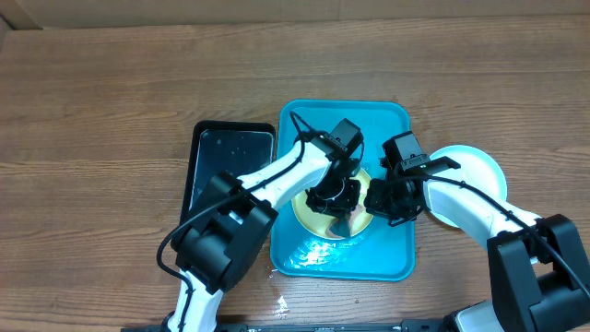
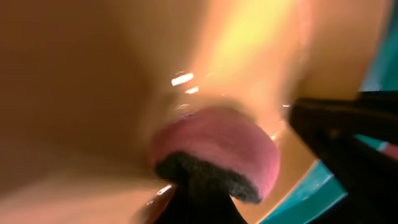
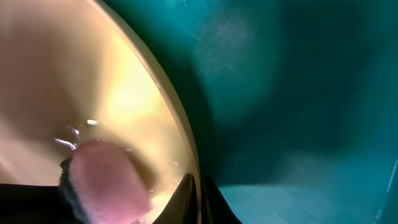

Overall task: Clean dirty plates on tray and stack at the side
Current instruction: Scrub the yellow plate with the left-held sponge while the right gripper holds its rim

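Note:
I will next move my left gripper up off the plate, left in the overhead view and down, to release the sponge in the black tray [image 1: 224, 159], whose bottom is clear.
A yellow-green-rimmed plate [image 1: 309, 218] lies in the turquoise tray [image 1: 343, 108], wet and glossy. My left gripper [image 1: 335, 197] is shut on a pink sponge with a dark scrub side [image 2: 217, 144] and presses it on the plate's face [image 2: 93, 81]. My right gripper [image 1: 379, 199] is shut on the plate's right rim, one finger on each side of the edge [image 3: 200, 198]. The sponge [image 3: 106, 182], the plate [image 3: 74, 74] and the tray floor [image 3: 298, 93] also show in the right wrist view. A white plate [image 1: 472, 173] sits on the table right of the tray. A third plate is out of view.
A narrow black tray [image 1: 230, 164] with water drops lies left of the turquoise tray. Water glistens in the tray's front part [image 1: 318, 254] and on the table just before it [image 1: 281, 301]. Brown wooden table all round.

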